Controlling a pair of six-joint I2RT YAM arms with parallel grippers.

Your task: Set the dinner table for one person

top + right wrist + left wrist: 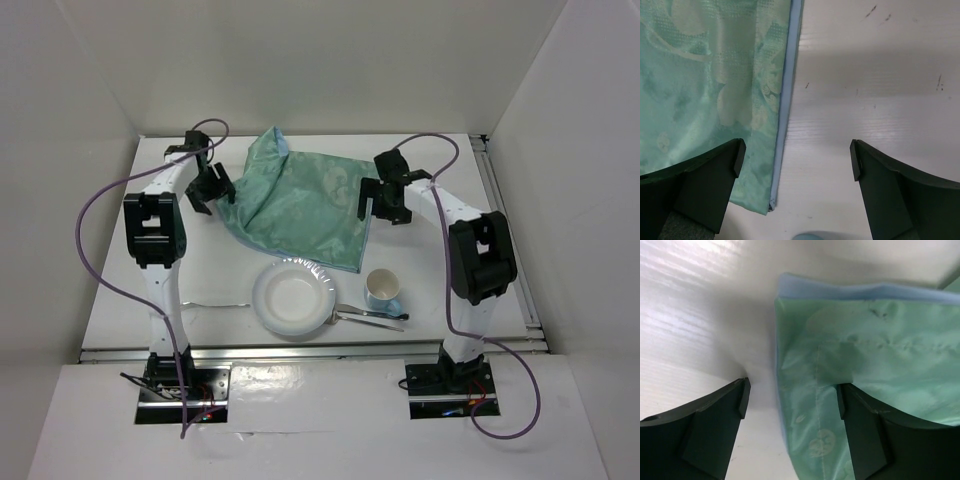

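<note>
The robot's right gripper will next go down, back and to the left in the top view, because the mat's blue-rimmed edge is below it, closer to one open finger.
The white dinner table [200, 270] holds a rumpled teal-green patterned cloth mat [300, 205] at the middle back, with its left part bunched up. A white plate [293, 299] sits in front of it, a light blue cup [382, 290] to its right, and a metal utensil [370, 316] lies between plate and cup. My left gripper [208, 190] is open over the mat's left edge [805, 405], which lies between its fingers. My right gripper [385, 205] is open over the mat's right edge [785, 100], above bare table [870, 90].
A thin metal utensil [215, 304] lies left of the plate. A metal rail [505, 215] runs along the table's right side and another along the near edge. White walls enclose the table at the back and sides.
</note>
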